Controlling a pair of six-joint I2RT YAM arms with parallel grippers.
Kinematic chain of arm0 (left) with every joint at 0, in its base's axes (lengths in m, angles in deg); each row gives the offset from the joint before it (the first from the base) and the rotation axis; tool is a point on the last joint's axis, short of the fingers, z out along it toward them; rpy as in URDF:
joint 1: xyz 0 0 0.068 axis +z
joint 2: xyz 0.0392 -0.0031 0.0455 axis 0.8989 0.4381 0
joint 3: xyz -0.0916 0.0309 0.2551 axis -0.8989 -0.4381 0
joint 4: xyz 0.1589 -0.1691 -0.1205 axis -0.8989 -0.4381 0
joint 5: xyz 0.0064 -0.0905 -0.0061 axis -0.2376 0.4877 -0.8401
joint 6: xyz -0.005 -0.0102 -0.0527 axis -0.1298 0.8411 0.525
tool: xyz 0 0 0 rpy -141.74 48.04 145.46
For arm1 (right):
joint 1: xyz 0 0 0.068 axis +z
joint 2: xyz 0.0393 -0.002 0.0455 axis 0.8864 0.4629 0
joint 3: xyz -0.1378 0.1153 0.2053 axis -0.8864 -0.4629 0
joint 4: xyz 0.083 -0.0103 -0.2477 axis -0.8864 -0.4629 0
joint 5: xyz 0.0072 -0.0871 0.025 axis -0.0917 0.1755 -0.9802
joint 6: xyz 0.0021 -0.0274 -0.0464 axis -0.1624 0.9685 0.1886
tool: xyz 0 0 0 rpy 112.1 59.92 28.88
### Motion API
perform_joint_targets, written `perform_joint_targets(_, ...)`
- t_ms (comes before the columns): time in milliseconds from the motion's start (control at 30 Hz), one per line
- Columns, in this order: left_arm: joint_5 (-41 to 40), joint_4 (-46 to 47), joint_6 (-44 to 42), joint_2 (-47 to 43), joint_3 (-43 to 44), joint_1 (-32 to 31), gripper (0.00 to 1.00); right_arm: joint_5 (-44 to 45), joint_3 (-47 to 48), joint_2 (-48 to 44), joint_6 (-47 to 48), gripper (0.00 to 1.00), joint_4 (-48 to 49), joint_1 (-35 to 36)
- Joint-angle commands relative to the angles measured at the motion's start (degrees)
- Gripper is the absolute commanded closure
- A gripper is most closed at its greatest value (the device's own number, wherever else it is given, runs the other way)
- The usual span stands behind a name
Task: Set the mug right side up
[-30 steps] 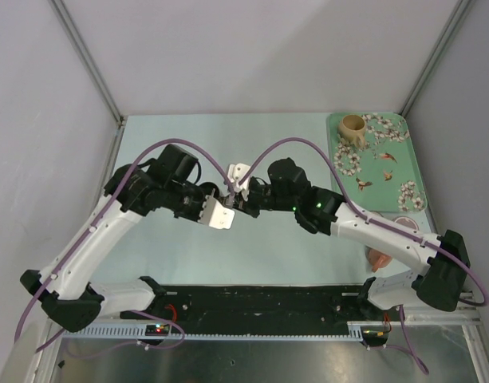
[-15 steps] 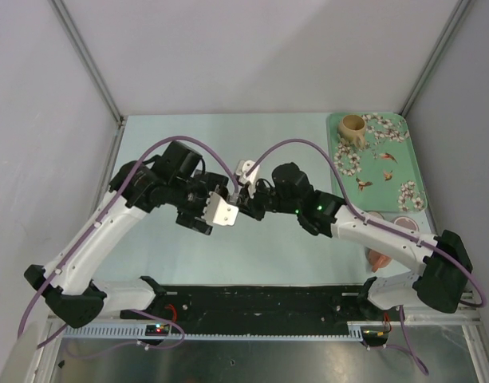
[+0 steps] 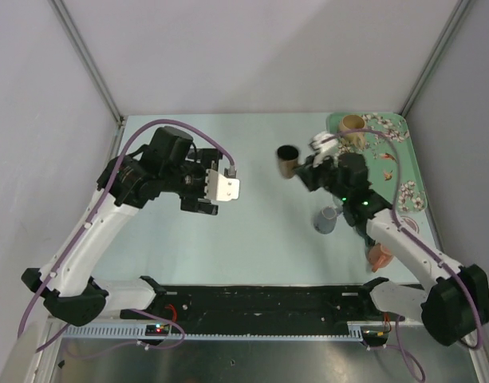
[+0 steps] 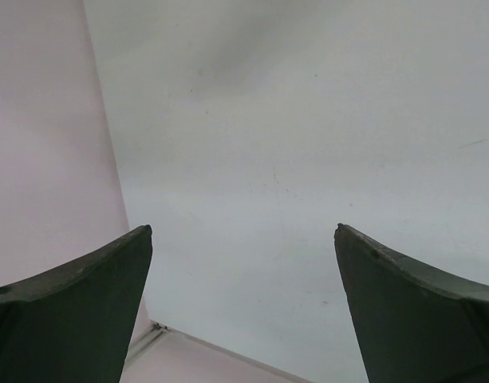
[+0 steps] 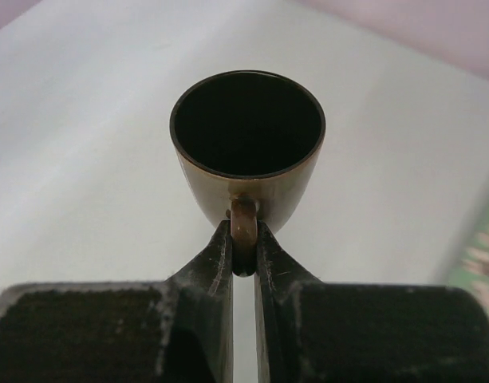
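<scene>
The right gripper carries the upright mug down to the tray next, to release it beside the tan cup. The tray is below this gripper, to its right in the top view.
My right gripper (image 5: 244, 233) is shut on the handle of the brown mug (image 5: 246, 152), whose dark mouth faces the wrist camera. From above, the mug (image 3: 287, 162) hangs over the table's right middle, its mouth showing from overhead, with the right gripper (image 3: 302, 169) just to its right. My left gripper (image 3: 222, 189) has drawn off to the left of the mug and touches nothing. In the left wrist view its fingers (image 4: 108, 271) stand wide apart, and the left gripper (image 4: 242, 233) is open with only bare table between them.
A green floral tray (image 3: 392, 171) lies at the back right with a tan cup (image 3: 352, 128) on its far corner. A grey cup (image 3: 326, 219) stands under the right arm, and a pinkish object (image 3: 379, 258) lies nearer the front right. The walls are close on both sides.
The left gripper opened, let go of the mug and moved a little toward the back. The right arm swung right with the mug held by its handle.
</scene>
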Motion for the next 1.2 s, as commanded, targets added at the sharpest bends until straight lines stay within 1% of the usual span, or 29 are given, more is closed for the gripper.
perform_joint_targets(0, -0.73, 2.78, 4.95, -0.31, 0.49, 1.49, 0.00, 0.91, -3.93, -5.52, -1.34, 1.00, 13.83, -14.02)
perform_joint_targets(100, -0.13, 3.45, 5.20, -0.13, -0.53, 2.42, 0.00, -1.11, -5.34, -3.82, -1.14, 1.00, 17.21, -23.92)
perform_joint_targets(267, 1.04, 4.22, 5.37, 1.17, -0.54, 4.18, 0.00, -5.56, -7.35, 2.76, 1.85, 1.00, 27.71, -34.89)
perform_joint_targets(400, 1.71, 4.36, 5.60, 3.01, 0.14, 6.20, 0.00, -11.33, -7.48, 10.42, 3.22, 1.00, 36.04, -40.29)
perform_joint_targets(567, 2.33, 4.49, 5.34, 5.59, 1.17, 8.07, 0.00, -14.61, -5.66, 20.20, 6.57, 1.00, 42.09, -42.12)
perform_joint_targets(667, 2.37, 4.55, 4.80, 7.17, 2.33, 8.77, 0.00, -18.01, -2.62, 25.16, 8.72, 1.00, 42.29, -41.93)
perform_joint_targets(867, 2.31, 4.89, 4.48, 9.34, 3.11, 9.66, 0.00, -21.12, 3.41, 32.26, 15.03, 1.00, 37.28, -41.76)
perform_joint_targets(1067, 2.18, 5.31, 4.12, 10.53, 3.66, 10.41, 0.00, -24.79, 10.37, 37.09, 22.34, 1.00, 26.36, -42.06)
perform_joint_targets(1167, 1.73, 5.43, 3.55, 10.73, 3.96, 10.60, 0.00, -26.64, 11.80, 38.61, 25.11, 1.00, 22.77, -42.69)
